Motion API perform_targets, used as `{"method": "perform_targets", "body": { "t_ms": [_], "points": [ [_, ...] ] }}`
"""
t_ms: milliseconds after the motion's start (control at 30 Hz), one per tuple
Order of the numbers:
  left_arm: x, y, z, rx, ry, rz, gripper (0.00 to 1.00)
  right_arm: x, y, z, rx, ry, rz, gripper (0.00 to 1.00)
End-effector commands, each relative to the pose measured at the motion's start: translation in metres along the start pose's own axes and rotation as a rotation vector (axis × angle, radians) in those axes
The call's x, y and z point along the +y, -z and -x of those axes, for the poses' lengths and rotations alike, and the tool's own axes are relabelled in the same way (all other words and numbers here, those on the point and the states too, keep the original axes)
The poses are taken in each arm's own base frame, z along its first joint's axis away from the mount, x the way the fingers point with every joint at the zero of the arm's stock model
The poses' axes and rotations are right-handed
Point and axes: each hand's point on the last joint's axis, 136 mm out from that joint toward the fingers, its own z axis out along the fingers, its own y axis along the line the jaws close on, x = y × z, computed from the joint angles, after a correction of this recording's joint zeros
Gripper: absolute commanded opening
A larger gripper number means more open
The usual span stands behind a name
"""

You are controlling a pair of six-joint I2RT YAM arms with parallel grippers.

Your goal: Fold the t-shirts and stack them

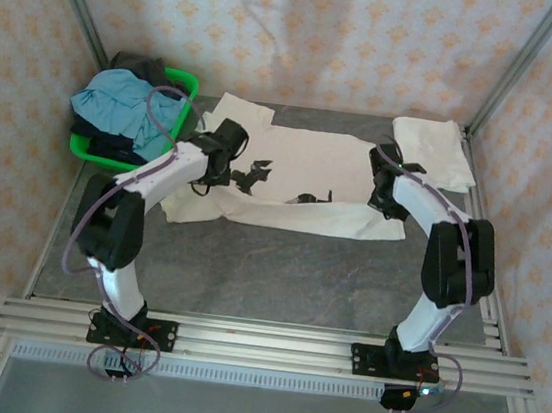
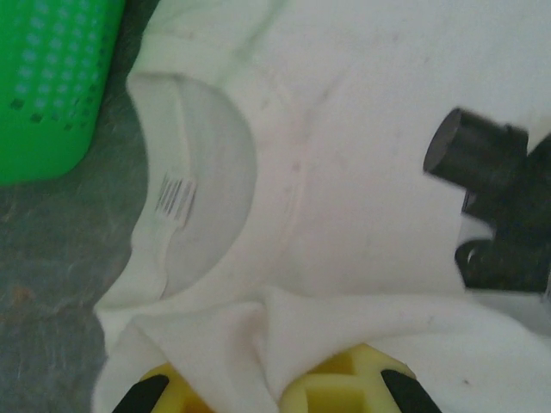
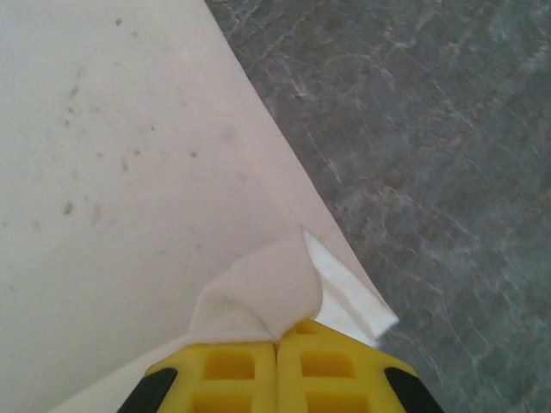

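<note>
I will move my right gripper slightly outward to the shirt's flat far part, then release the hem onto the shirt.
A cream t-shirt (image 1: 301, 164) with a black robot-arm graphic (image 1: 255, 176) lies spread across the middle of the table, collar to the left. My left gripper (image 1: 220, 154) is shut on a pinch of its cloth just beside the collar (image 2: 194, 185); the fabric bunches up between the yellow pads (image 2: 344, 383). My right gripper (image 1: 387, 192) is shut on the shirt's hem at its right end, where a small flap (image 3: 263, 297) rises from the closed pads (image 3: 228, 370). A second cream t-shirt (image 1: 434, 150) lies folded at the back right.
A green basket (image 1: 185, 85) at the back left holds a light blue garment (image 1: 122, 107) and a dark one. It stands close to the left gripper (image 2: 263, 391). Bare grey tabletop (image 1: 278, 272) stretches in front of the shirt and beside the right gripper (image 3: 275, 348).
</note>
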Motion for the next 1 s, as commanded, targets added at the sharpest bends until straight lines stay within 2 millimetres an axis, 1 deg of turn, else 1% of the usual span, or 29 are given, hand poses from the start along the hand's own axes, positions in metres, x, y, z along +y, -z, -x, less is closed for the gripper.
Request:
{"method": "perform_targets", "body": {
  "t_ms": [0, 33, 67, 100, 233, 333, 400, 467, 533, 567, 600, 633, 667, 700, 733, 767, 800, 833, 900, 967],
  "points": [
    [-0.002, -0.008, 0.012, 0.029, -0.046, 0.021, 0.00, -0.003, -0.009, 0.012, -0.007, 0.027, -0.060, 0.00],
    [-0.002, -0.006, 0.016, 0.024, -0.043, 0.019, 0.00, -0.003, -0.010, 0.014, -0.008, 0.028, -0.067, 0.00],
    [-0.004, -0.016, 0.016, 0.042, -0.048, 0.028, 0.00, -0.003, -0.012, 0.015, -0.007, 0.028, -0.075, 0.00],
    [-0.005, -0.018, 0.019, 0.039, -0.047, 0.029, 0.00, -0.004, -0.014, 0.016, -0.009, 0.028, -0.085, 0.00],
    [0.001, -0.020, 0.028, 0.043, -0.036, 0.055, 0.00, -0.015, -0.021, 0.015, -0.003, 0.010, -0.122, 0.00],
    [0.004, -0.020, 0.037, 0.035, -0.021, 0.050, 0.00, -0.022, -0.021, 0.019, -0.012, -0.008, -0.130, 0.00],
    [0.004, -0.023, 0.044, 0.032, -0.016, 0.051, 0.00, -0.020, -0.021, 0.025, -0.020, -0.014, -0.119, 0.00],
    [0.001, -0.031, 0.048, 0.047, -0.009, 0.051, 0.00, -0.016, -0.025, 0.027, -0.012, -0.010, -0.117, 0.00],
    [-0.011, -0.045, 0.044, 0.083, -0.025, 0.016, 0.01, -0.009, -0.032, 0.027, 0.010, 0.000, -0.108, 0.00],
    [-0.016, -0.052, 0.040, 0.102, -0.031, 0.011, 0.12, -0.007, -0.035, 0.026, 0.020, 0.005, -0.114, 0.00],
    [-0.018, -0.057, 0.039, 0.114, -0.040, 0.011, 0.16, -0.006, -0.038, 0.026, 0.027, 0.008, -0.119, 0.00],
    [-0.018, -0.059, 0.038, 0.119, -0.043, 0.013, 0.17, -0.005, -0.041, 0.026, 0.033, 0.016, -0.125, 0.00],
    [-0.018, -0.059, 0.040, 0.120, -0.046, 0.009, 0.23, -0.005, -0.041, 0.028, 0.036, 0.022, -0.133, 0.06],
    [-0.017, -0.057, 0.041, 0.123, -0.049, -0.002, 0.28, -0.005, -0.039, 0.030, 0.036, 0.024, -0.142, 0.14],
    [-0.015, -0.054, 0.043, 0.122, -0.042, -0.010, 0.33, -0.007, -0.037, 0.031, 0.038, 0.027, -0.147, 0.18],
    [-0.010, -0.048, 0.045, 0.115, -0.035, -0.012, 0.37, -0.008, -0.032, 0.032, 0.031, 0.024, -0.148, 0.25],
    [-0.005, -0.042, 0.047, 0.102, -0.025, -0.014, 0.40, -0.012, -0.027, 0.034, 0.017, 0.017, -0.152, 0.37],
    [0.000, -0.036, 0.048, 0.089, -0.014, -0.019, 0.43, -0.016, -0.022, 0.035, 0.002, 0.007, -0.155, 0.43],
    [0.012, -0.024, 0.045, 0.069, 0.007, -0.021, 0.51, -0.024, -0.010, 0.033, -0.021, -0.016, -0.145, 0.46],
    [0.024, -0.014, 0.037, 0.058, 0.024, -0.014, 0.59, -0.024, -0.002, 0.025, -0.036, -0.032, -0.103, 0.48]
  ]
}}
